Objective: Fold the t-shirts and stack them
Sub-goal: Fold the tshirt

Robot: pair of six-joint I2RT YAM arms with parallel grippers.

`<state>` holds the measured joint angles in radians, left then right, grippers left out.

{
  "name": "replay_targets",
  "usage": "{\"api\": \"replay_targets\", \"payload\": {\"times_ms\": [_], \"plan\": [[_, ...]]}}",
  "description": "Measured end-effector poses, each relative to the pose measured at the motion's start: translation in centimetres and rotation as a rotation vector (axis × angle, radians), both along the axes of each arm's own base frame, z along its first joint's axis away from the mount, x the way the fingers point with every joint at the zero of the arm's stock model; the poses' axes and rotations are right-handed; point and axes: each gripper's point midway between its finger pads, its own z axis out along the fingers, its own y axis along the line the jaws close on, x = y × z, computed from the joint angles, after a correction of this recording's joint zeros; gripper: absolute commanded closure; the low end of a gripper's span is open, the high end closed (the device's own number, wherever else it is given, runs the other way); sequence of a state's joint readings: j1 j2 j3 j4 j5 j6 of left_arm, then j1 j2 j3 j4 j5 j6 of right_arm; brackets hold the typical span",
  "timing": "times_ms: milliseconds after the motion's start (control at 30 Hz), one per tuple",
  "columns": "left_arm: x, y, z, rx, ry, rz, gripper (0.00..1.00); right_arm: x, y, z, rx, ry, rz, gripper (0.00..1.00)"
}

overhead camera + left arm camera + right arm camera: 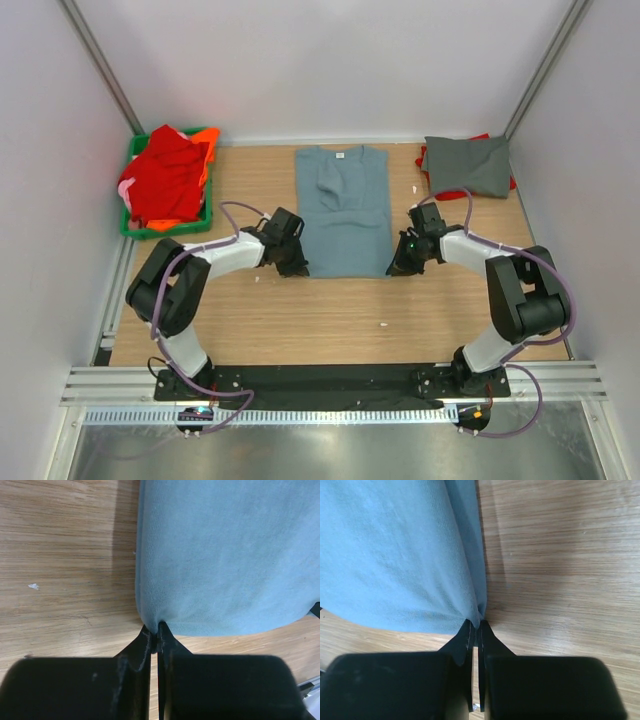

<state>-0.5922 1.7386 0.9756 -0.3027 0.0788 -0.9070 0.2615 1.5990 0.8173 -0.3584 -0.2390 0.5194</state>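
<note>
The right gripper raises the t-shirt's near corner next, carries it outward to the t-shirt's collar end (375, 160), which lies outward of that corner, and releases.
The blue-grey t-shirt (342, 210) lies flat in the middle of the table, sides folded in, collar at the far end. My left gripper (296, 266) is shut on its near left corner (150, 617). My right gripper (397, 267) is shut on its near right corner (476, 611). In both wrist views the jaws pinch the cloth edge just above the wood. A darker grey t-shirt (467, 165) lies folded at the back right on a red one (448, 193). Red and orange t-shirts (165, 175) are heaped at the back left.
A green crate (209, 215) holds the red and orange heap at the back left corner. White walls close the table on three sides. Bare wooden tabletop (330, 315) stretches between the shirt and the arm bases.
</note>
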Motion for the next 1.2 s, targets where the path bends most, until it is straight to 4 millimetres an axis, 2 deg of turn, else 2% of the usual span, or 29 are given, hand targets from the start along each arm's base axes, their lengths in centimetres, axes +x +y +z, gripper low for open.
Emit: {"api": "replay_targets", "payload": {"times_ms": [167, 267, 367, 500, 667, 767, 867, 1033, 1200], "plan": [[-0.5, -0.4, 0.2, 0.007, -0.013, -0.013, 1.00, -0.3, 0.0, 0.1, 0.009, -0.014, -0.002, 0.99], [-2.1, -0.7, 0.8, 0.011, -0.020, -0.035, 1.00, -1.5, -0.4, 0.2, 0.004, -0.011, -0.005, 0.99], [-4.2, -1.3, 1.7, 0.001, -0.030, -0.063, 1.00, -3.8, -0.9, 0.8, -0.002, -0.003, -0.005, 0.99], [-8.0, -1.7, 3.3, -0.025, -0.047, -0.098, 1.00, -7.1, -0.8, 2.6, 0.013, -0.033, 0.007, 0.99], [-12.8, -1.3, 5.0, -0.039, -0.057, -0.126, 1.00, -11.1, 1.9, 5.5, 0.085, -0.079, 0.060, 0.99], [-15.0, -0.9, 6.9, -0.071, -0.070, -0.135, 1.00, -12.6, 2.4, 7.1, 0.122, -0.100, 0.053, 0.99], [-15.8, 0.1, 8.9, -0.100, -0.100, -0.114, 1.00, -13.5, 1.5, 8.4, 0.136, -0.123, -0.004, 0.99], [-16.1, 2.4, 9.9, -0.075, -0.134, -0.070, 1.00, -14.0, 1.0, 9.2, 0.132, -0.113, -0.047, 0.99], [-15.3, 3.3, 11.4, -0.021, -0.172, -0.053, 1.00, -12.6, 1.6, 10.7, 0.112, -0.103, -0.054, 0.99]]}}
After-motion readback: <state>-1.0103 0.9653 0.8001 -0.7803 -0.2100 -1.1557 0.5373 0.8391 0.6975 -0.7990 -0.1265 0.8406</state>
